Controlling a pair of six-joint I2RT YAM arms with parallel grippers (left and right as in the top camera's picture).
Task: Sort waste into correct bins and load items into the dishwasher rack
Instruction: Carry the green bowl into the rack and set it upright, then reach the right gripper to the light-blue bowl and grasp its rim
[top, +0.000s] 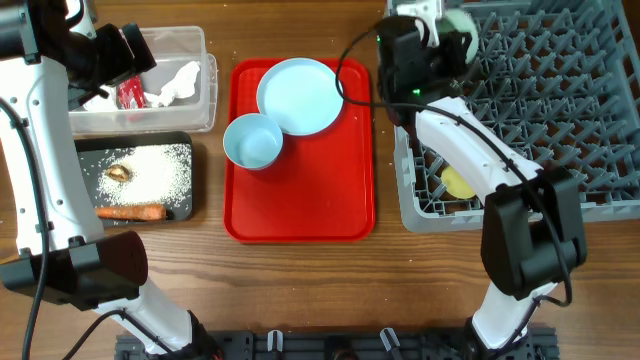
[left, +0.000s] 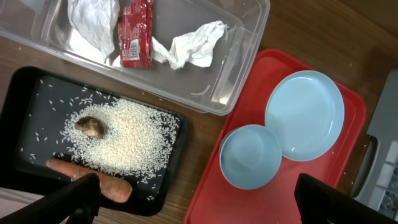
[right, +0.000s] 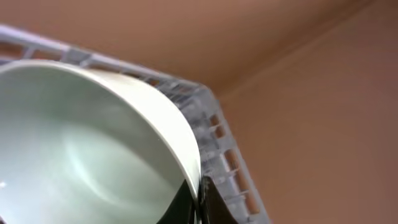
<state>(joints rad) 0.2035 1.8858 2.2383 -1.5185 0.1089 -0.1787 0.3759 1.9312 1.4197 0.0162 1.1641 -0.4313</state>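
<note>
My right gripper lowers the bowl to the rack's far end beside the red tray, clear of the yellow cup (top: 458, 183), and releases it next.
My right gripper (top: 437, 32) is shut on the rim of a pale mint bowl (top: 461, 22) and holds it over the far left corner of the grey dishwasher rack (top: 560, 90). In the right wrist view the fingers (right: 198, 200) pinch the bowl's rim (right: 81, 149) beside the rack's edge (right: 208, 118). A yellow cup (top: 458, 183) lies in the rack. My left gripper (left: 199, 205) is open and empty, above the clear tub (left: 236, 74). The tub holds the red wrapper (left: 135, 34) and white tissues (left: 196, 46). The black tray (left: 25, 106) holds rice (left: 124, 140), a brown scrap (left: 91, 126) and a carrot (left: 106, 185).
A flat red tray (top: 300, 200) in the middle holds a pale blue plate (top: 300, 95) and a second small bowl (top: 253, 141). The tub (top: 195, 115) and black tray (top: 185, 205) stand at the left. Wooden table lies around them.
</note>
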